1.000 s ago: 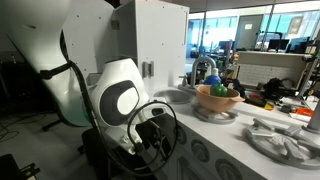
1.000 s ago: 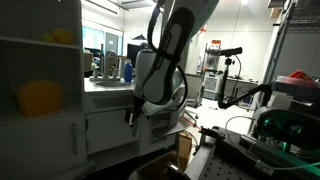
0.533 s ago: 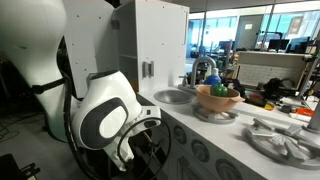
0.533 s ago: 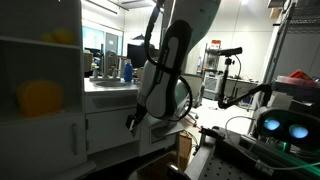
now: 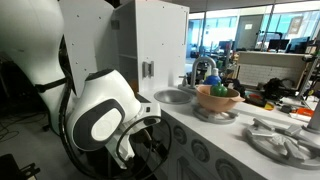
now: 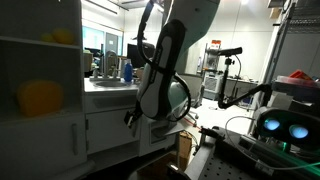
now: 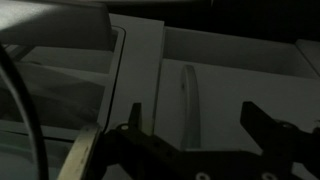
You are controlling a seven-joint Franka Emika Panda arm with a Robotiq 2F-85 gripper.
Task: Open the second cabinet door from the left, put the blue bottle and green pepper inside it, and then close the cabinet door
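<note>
My gripper will ease onto the vertical handle (image 7: 190, 105) of the white cabinet door (image 7: 225, 75) next and close its fingers there. The handle is already between them.
My gripper (image 7: 198, 125) is open in the wrist view. Its two dark fingers straddle a vertical handle (image 7: 188, 95) on a white cabinet door (image 7: 225, 75) without touching it. In an exterior view the gripper (image 6: 130, 118) hangs low, right at the play kitchen's lower doors (image 6: 108, 130), which look closed. The blue bottle (image 6: 127, 71) stands on the counter beside the sink. The green pepper (image 5: 222, 91) lies in the tan bowl (image 5: 213, 101) on the counter. In that exterior view the gripper is visible below my arm.
The tall upper white door (image 5: 150, 40) stands behind my arm. A chrome faucet (image 5: 203, 68) and sink (image 5: 175, 96) sit next to the bowl. A cardboard box (image 6: 186, 148) is on the floor near the cabinet. Lab equipment (image 6: 280, 120) stands to the side.
My arm has swung lower in front of the cabinet. The gripper has shifted slightly down and stays open. The bottle and pepper have not moved.
</note>
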